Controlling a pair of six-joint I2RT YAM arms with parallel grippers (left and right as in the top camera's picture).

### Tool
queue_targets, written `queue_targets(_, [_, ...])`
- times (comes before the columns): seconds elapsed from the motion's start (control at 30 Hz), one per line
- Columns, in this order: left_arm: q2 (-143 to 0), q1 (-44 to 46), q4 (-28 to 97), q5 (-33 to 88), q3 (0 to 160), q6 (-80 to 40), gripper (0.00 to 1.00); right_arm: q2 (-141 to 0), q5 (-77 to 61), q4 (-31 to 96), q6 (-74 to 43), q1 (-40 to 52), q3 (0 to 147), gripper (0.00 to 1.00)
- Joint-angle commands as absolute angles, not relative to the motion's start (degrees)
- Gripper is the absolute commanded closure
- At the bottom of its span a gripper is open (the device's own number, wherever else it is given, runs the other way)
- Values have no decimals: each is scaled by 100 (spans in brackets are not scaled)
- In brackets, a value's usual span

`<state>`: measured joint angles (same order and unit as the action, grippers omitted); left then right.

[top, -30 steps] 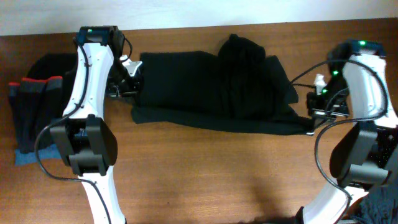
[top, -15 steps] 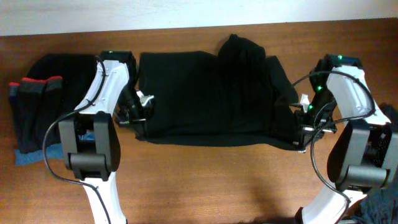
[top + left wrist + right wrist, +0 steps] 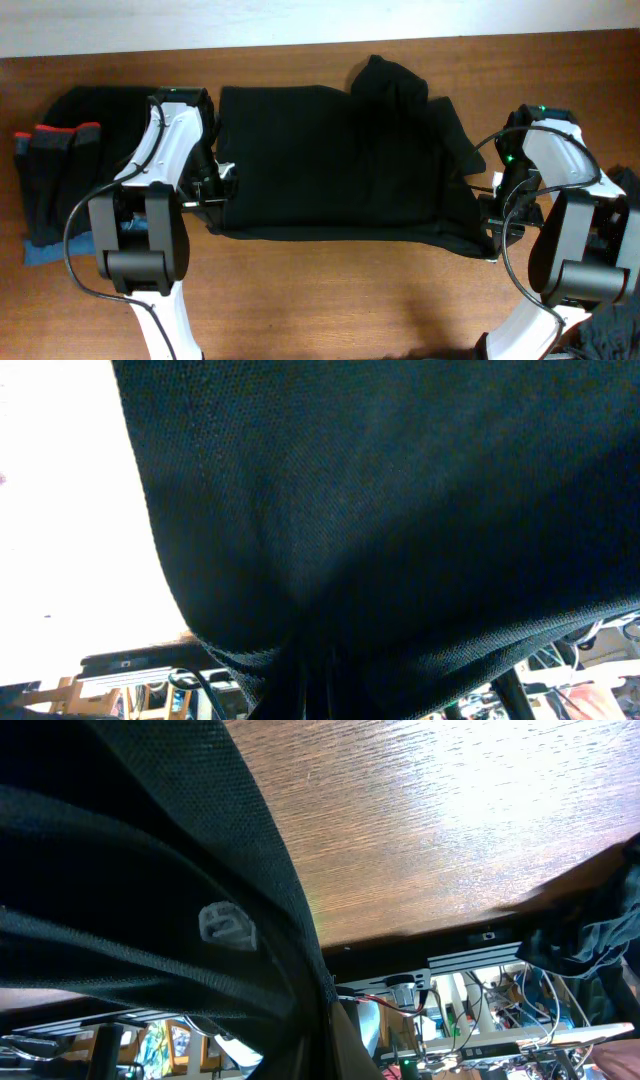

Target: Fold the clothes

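The left gripper moves outward and down next and releases the garment's edge onto the garment's side by the pile, since that side lies below and outward of it.
A long plain black garment point(image 3: 330, 160) lies spread across the middle of the wooden table, bunched at its upper right. My left gripper point(image 3: 216, 188) is shut on its left edge, and black fabric point(image 3: 400, 510) fills the left wrist view. My right gripper point(image 3: 490, 212) is shut on its right lower corner. In the right wrist view the fabric point(image 3: 120, 890) drapes over the fingers and shows a small white logo point(image 3: 228, 925). The fingertips are hidden under cloth in both wrist views.
A pile of dark clothes point(image 3: 65, 150) with red-trimmed pieces and a blue cloth point(image 3: 45, 255) lies at the far left. More dark fabric point(image 3: 620, 185) hangs at the right table edge. Bare wood point(image 3: 340, 290) runs along the front.
Both grippers moved toward the front of the table, pulling the garment's front edge with them. The garment now lies flatter and wider.
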<state>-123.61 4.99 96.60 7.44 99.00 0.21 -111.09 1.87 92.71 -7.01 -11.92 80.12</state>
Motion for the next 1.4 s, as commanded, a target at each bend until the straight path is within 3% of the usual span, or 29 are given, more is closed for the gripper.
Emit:
queue_targets(0.0, [-12147,454,9675,615,9828,-43,99,-10958,338,9275,-786,-1201,7966,96])
queue_targets(0.63, [-12084,183,9341,318,9531,-237,100,-10696,325,9102,-790,-1203,7898,96])
queue_targets(1.0, [-12084,174,7446,364,9531,-600,100,-10698,233,7607,-690,-1197,7898,96])
queue_targets(1.37, [-12084,176,6361,360,9529,-993,100,-10698,-731,5837,-351,-961,7898,96])
